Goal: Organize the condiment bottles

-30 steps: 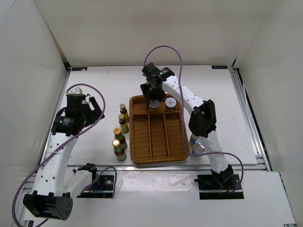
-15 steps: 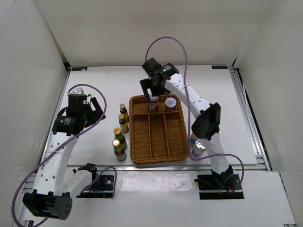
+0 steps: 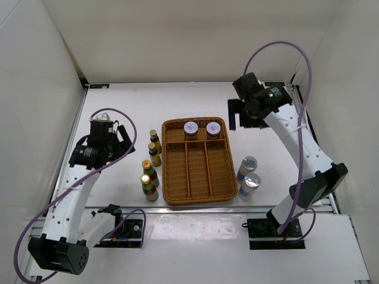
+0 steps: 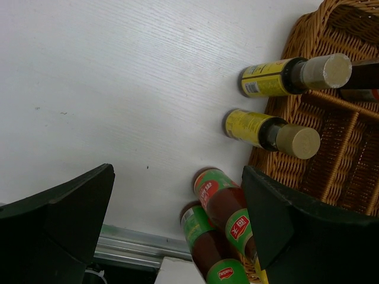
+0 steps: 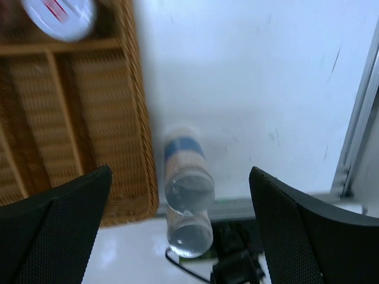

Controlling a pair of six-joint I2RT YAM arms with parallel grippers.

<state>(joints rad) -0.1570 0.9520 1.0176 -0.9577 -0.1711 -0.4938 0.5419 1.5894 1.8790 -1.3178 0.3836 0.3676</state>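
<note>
Next, my right gripper comes back and down onto the silver cap of the farther pale bottle [image 3: 250, 162], since it stands below my gripper and nearer my base.
Two white-lidded jars [image 3: 190, 128] [image 3: 213, 128] stand in the far compartment of the wicker tray [image 3: 195, 201]. Several slim dark bottles with gold caps [image 3: 155, 152] stand in a row left of the tray; the left wrist view shows two with yellow labels [image 4: 260, 127] and two with red-green labels [image 4: 222, 204]. Two pale silver-capped bottles [image 3: 248, 166] [image 5: 188, 189] stand right of the tray. My left gripper [image 3: 121, 141] [image 4: 177, 177] hangs open left of the dark bottles. My right gripper [image 3: 240, 112] [image 5: 180, 174] is open and empty, high beyond the tray's far right corner.
White walls close in the table on three sides. An aluminium rail [image 3: 311, 148] runs along the right edge and another along the near edge [image 4: 130, 248]. A purple cable [image 3: 278, 47] loops above the right arm. The tray's three long compartments [image 3: 198, 171] hold nothing.
My right gripper has opened, left the white-lidded jar in the tray's far compartment, and risen away to the right. The left arm has barely shifted.
</note>
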